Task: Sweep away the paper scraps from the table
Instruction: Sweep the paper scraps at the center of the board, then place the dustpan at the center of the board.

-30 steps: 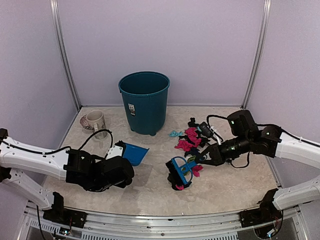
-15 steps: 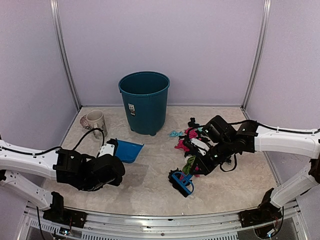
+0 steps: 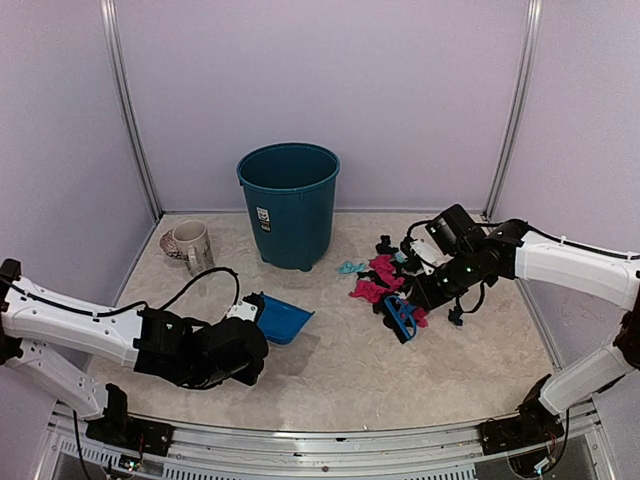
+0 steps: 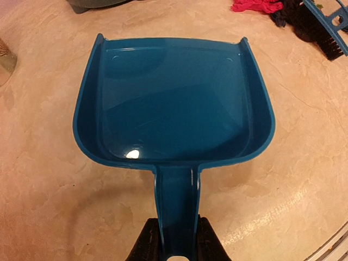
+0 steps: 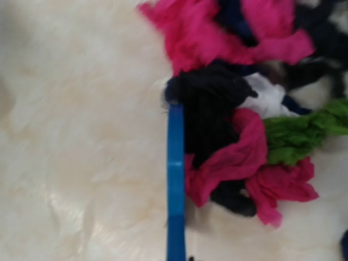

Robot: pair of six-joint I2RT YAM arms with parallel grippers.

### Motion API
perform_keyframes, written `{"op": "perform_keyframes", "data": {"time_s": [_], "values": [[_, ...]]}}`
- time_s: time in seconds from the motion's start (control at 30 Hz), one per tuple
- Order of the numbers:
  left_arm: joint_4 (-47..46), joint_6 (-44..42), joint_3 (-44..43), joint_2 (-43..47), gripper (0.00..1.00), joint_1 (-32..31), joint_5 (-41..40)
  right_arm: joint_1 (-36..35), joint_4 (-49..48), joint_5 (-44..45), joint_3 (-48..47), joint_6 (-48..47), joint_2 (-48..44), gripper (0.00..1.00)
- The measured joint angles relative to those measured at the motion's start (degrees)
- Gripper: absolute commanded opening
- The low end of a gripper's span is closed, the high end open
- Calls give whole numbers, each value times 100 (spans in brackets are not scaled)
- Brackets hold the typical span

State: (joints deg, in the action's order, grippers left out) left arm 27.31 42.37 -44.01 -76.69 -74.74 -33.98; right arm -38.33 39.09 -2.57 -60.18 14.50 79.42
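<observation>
I should next use my left gripper to move the dustpan [image 4: 174, 103] toward the right in the top view and down near the scraps [image 3: 378, 284], because the dustpan's open edge is far from them.
The paper scraps [image 3: 378, 284] lie in a pile of pink, black and dark blue bits on the table [image 3: 330, 385], right of centre, with one teal bit [image 3: 350, 267] just to their left. My right gripper [image 3: 421, 301] is shut on the blue hand brush [image 3: 401, 319], which stands at the pile's near edge. In the right wrist view the brush's blue edge [image 5: 175, 179] presses against pink [image 5: 239, 157], black and green scraps; the fingers are hidden there. My left gripper [image 4: 176, 247] is shut on the handle of the empty blue dustpan [image 4: 174, 103], which rests left of centre [image 3: 281, 321].
A teal bin [image 3: 288, 205] stands at the back centre. A mug [image 3: 190, 242] sits at the back left. Pale lilac walls enclose the table on three sides, and a metal rail [image 3: 320, 437] runs along the front.
My right arm has drawn the brush from the near middle back to the right, up against the pile. My left arm has moved the dustpan to the right, toward the centre.
</observation>
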Motion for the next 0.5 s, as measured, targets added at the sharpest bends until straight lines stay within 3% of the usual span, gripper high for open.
{"op": "perform_keyframes", "data": {"time_s": [0.27, 0.5], "values": [[-866, -837, -229, -813, 0, -63, 413, 273, -87, 155, -205, -153, 72, 0], [-1891, -1674, -538, -1528, 3, -42, 927, 273, -160, -289, -227, -118, -227, 0]]}}
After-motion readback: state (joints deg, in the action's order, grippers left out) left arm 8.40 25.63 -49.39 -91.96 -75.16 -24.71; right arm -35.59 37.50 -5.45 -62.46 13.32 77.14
